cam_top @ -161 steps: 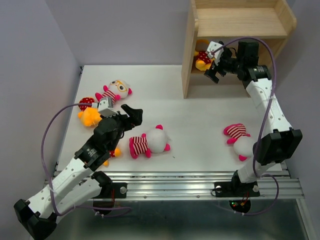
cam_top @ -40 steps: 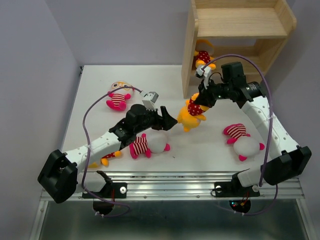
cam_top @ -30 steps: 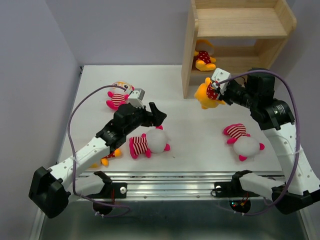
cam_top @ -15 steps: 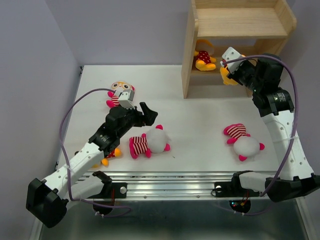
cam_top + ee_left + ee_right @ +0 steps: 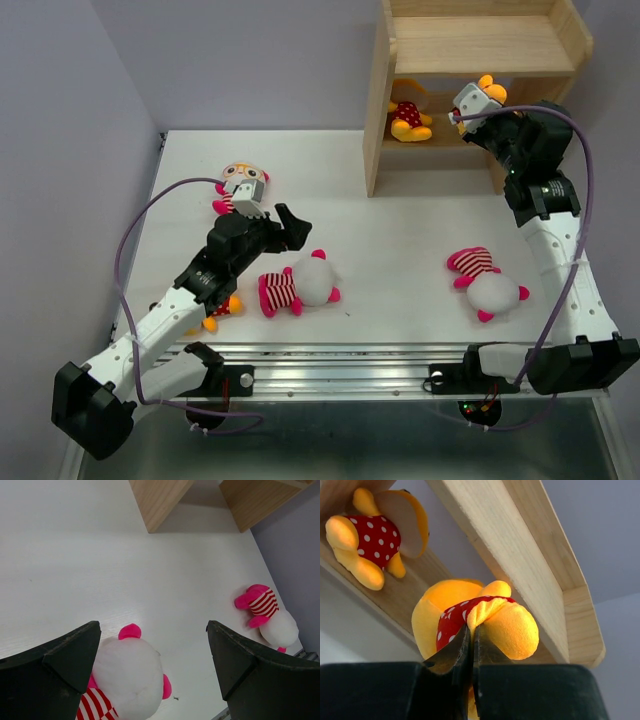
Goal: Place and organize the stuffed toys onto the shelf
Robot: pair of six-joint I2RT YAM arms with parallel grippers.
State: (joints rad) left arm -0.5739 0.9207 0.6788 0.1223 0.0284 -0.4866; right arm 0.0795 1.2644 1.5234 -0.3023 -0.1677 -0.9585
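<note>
The right gripper lowers and shifts toward the yellow toy on the lower shelf next. It brings the held toy beside it, where the shelf is empty [image 5: 454, 131] [image 5: 420, 589].
My right gripper [image 5: 479, 104] [image 5: 472, 630] is shut on a yellow toy in a red dotted outfit [image 5: 489, 92] [image 5: 515, 627]. It holds the toy at the open front of the wooden shelf [image 5: 480, 45], level with the lower tier [image 5: 405, 597]. Another yellow toy [image 5: 408, 115] [image 5: 370, 540] lies on that lower tier at the left. My left gripper [image 5: 293, 224] [image 5: 152, 630] hangs open above a white-headed striped toy [image 5: 300, 285] [image 5: 127, 677] without touching it. A second striped toy [image 5: 487, 283] [image 5: 270, 615] lies at the right.
A third striped toy [image 5: 237, 190] lies at the back left, partly hidden by my left wrist. A yellow toy [image 5: 217, 314] peeks out under my left forearm. The shelf's upright side panel [image 5: 378, 100] [image 5: 157, 500] stands on the table's far side.
My right arm has carried the yellow toy from above the table's middle up and back to the shelf's lower tier. My left gripper drew back left, staying open over the striped toy.
</note>
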